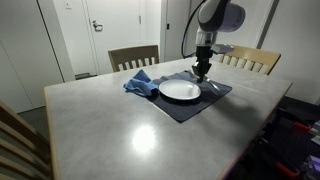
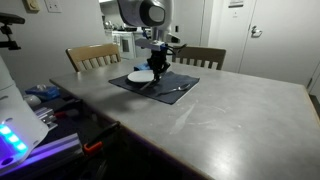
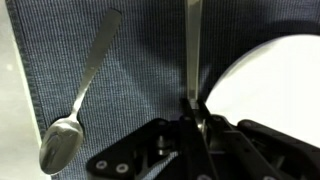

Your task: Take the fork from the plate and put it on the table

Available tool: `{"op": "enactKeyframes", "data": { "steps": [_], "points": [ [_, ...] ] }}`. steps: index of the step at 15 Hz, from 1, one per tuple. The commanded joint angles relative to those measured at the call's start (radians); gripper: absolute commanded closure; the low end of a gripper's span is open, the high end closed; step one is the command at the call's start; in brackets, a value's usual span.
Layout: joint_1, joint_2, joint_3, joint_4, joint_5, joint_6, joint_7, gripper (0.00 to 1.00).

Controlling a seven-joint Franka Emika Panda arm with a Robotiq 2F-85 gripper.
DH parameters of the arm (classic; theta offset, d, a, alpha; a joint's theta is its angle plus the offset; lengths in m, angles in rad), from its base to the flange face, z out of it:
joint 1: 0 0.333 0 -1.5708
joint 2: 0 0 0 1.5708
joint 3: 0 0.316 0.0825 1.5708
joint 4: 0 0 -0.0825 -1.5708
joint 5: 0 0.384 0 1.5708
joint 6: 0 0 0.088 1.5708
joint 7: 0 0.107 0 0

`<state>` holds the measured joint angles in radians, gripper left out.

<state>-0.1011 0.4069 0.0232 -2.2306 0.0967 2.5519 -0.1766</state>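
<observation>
The fork needs to go onto bare placemat between the plate [image 1: 180, 90] and the spoon, so my gripper will first go down and away from the plate's rim.
In the wrist view my gripper [image 3: 192, 112] is shut on a thin metal handle, the fork [image 3: 190, 45]. The handle runs straight up out of the frame, so its tines are out of view. It lies along the left rim of the white plate [image 3: 275, 85], over the dark placemat [image 3: 140, 90]. In both exterior views the gripper [image 1: 202, 70] [image 2: 157, 68] is low beside the plate [image 1: 180, 90] [image 2: 140, 76]. The fork shows there as a thin metal line at the fingers.
A spoon [image 3: 80, 95] lies on the placemat [image 1: 195, 104] beside the gripper; it also shows in an exterior view [image 2: 181, 88]. A blue cloth [image 1: 140, 84] lies next to the plate. Wooden chairs [image 1: 133, 57] [image 1: 250, 60] stand at the far edge of the grey table [image 1: 110, 125].
</observation>
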Motion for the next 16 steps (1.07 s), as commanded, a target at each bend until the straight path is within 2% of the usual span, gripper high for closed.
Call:
{"op": "enactKeyframes", "data": {
  "steps": [1, 5, 10, 16],
  "points": [
    [-0.026, -0.025, -0.019, -0.01, 0.011, 0.035, -0.002, 0.98],
    [-0.031, 0.008, -0.036, 0.075, -0.007, -0.027, -0.01, 0.98],
    [0.006, 0.086, -0.054, 0.192, -0.072, -0.147, 0.038, 0.98],
    [-0.014, 0.199, -0.04, 0.28, -0.057, -0.23, 0.029, 0.98]
  ]
}}
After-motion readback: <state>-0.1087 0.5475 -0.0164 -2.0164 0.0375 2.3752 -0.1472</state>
